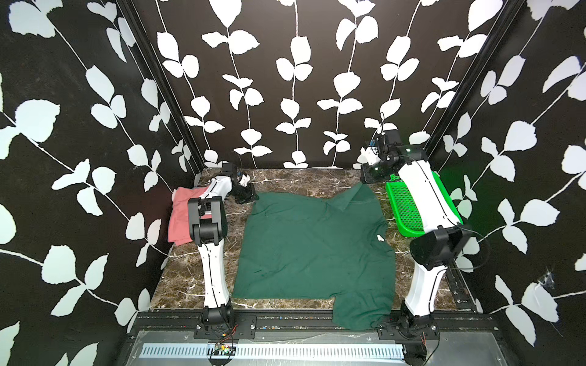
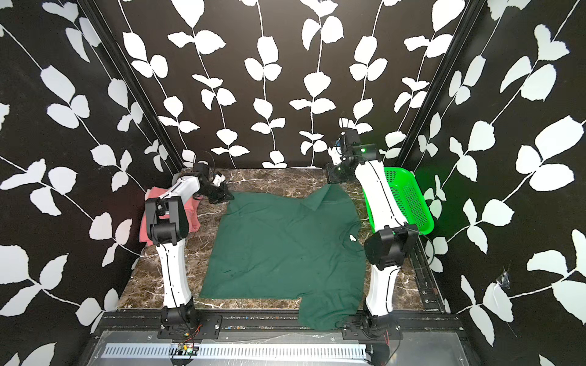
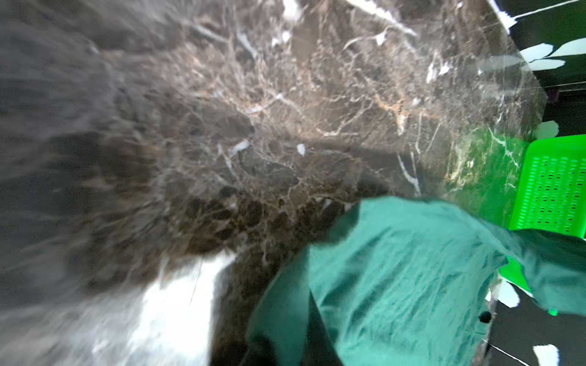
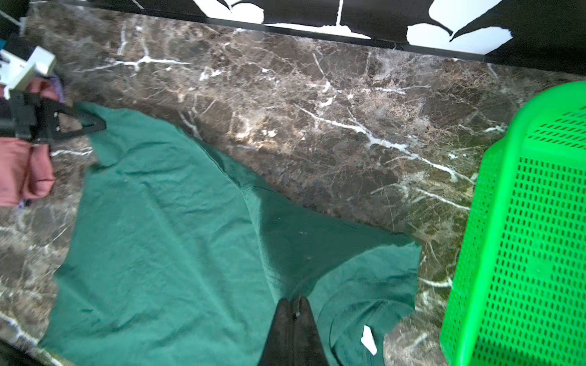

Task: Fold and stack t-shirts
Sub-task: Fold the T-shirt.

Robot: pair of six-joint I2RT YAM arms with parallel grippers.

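Observation:
The far side of the shirt is held up between my grippers and not yet laid over. So my right gripper should move back toward my base and down by the white tag (image 1: 380,238) (image 4: 368,340), and free the shirt's sleeve.
A large dark green t-shirt (image 1: 314,247) (image 2: 285,247) lies spread over the marble table (image 1: 190,285), with one sleeve hanging over the front edge. My left gripper (image 1: 253,198) (image 4: 95,124) is at the shirt's far left corner, its jaws closed on the hem (image 3: 285,336). My right gripper (image 1: 363,181) (image 4: 293,301) is shut on the far right sleeve and holds it slightly raised. A folded salmon-pink t-shirt (image 1: 180,218) (image 4: 19,171) lies at the left edge behind my left arm. A sliver of lavender cloth (image 4: 58,85) shows beside it.
A bright green perforated basket (image 1: 407,206) (image 2: 409,196) (image 4: 539,228) (image 3: 555,187) stands at the right edge, partly behind my right arm. Black walls with white leaves close in the back and both sides. Bare marble (image 4: 317,111) shows beyond the shirt's far edge.

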